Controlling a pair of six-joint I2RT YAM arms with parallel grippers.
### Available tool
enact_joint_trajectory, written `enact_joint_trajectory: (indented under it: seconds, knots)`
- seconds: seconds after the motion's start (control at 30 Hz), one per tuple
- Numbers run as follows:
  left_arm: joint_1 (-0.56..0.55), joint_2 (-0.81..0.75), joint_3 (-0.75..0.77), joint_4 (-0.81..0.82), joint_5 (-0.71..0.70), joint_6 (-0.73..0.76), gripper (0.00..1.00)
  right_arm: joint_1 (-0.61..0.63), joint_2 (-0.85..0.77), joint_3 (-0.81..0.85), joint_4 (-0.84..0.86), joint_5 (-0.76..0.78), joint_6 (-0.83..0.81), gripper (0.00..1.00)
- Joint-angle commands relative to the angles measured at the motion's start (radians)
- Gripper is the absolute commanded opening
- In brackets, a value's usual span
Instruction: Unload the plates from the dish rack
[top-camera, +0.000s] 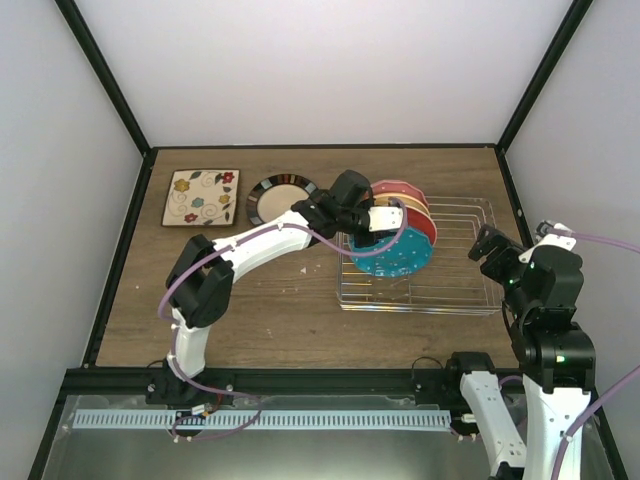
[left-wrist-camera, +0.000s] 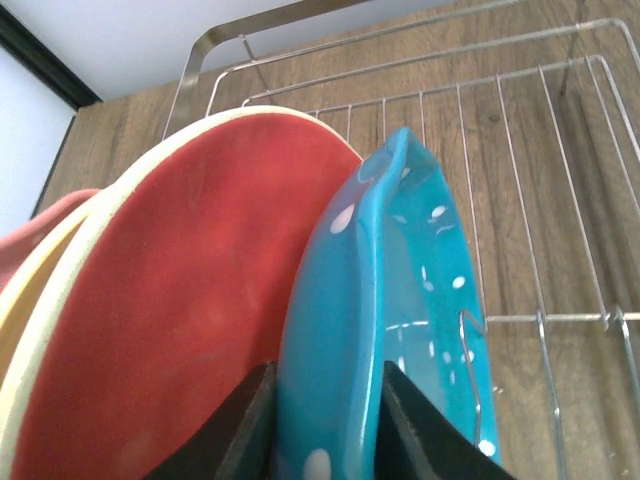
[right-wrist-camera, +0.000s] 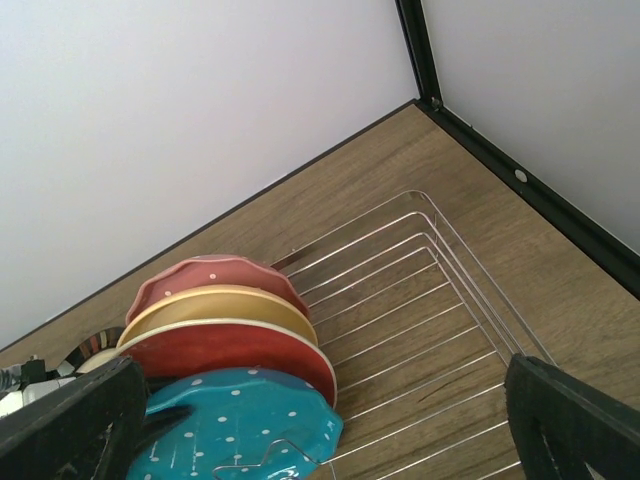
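Note:
The left gripper lifts, moves left in the top view and lowers next. It then releases on the tabletop back from the striped-rim plate, since that spot is empty.
The silver wire dish rack (top-camera: 462, 292) holds several upright plates: pink-red scalloped (top-camera: 394, 186), orange-yellow (top-camera: 413, 206), red (top-camera: 427, 230) and teal polka-dot (top-camera: 402, 256) at the front. My left gripper (top-camera: 384, 232) is shut on the teal plate's rim (left-wrist-camera: 400, 260), one finger (left-wrist-camera: 250, 430) against each face, with the red plate (left-wrist-camera: 190, 300) just behind. The square cream floral plate (top-camera: 201, 196) and the dark striped-rim plate (top-camera: 278, 198) lie flat on the table left of the rack. My right gripper (top-camera: 490, 246) hovers wide open and empty over the rack's right end (right-wrist-camera: 430, 300).
The rack's right half (top-camera: 465, 240) holds only bare wires and upright tines. The black frame rails (top-camera: 510, 190) and white walls close in the table at the back and sides. The left arm (top-camera: 260, 240) stretches across the table's middle.

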Motion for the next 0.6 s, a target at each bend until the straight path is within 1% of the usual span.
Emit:
enact_joint_trajectory:
  seconds: [0.0,0.07,0.13,0.4,0.57]
  knots:
    - [-0.009,0.029,0.019,-0.021,0.012,-0.004,0.19,0.007,-0.016,0.035,-0.025,0.028,0.000,1.00]
    - [-0.008,0.027,0.024,-0.022,0.015,-0.019,0.10,0.007,-0.016,0.029,-0.021,0.028,0.001,1.00]
    - [-0.011,0.025,0.033,-0.020,0.013,-0.039,0.04,0.007,-0.015,0.024,-0.015,0.026,0.000,1.00]
    - [-0.009,-0.010,0.134,-0.004,-0.015,-0.143,0.04,0.007,-0.012,0.003,0.006,0.018,-0.002,1.00]
    - [-0.010,-0.034,0.235,0.002,-0.023,-0.196,0.04,0.007,-0.012,-0.010,0.021,0.012,-0.007,1.00]
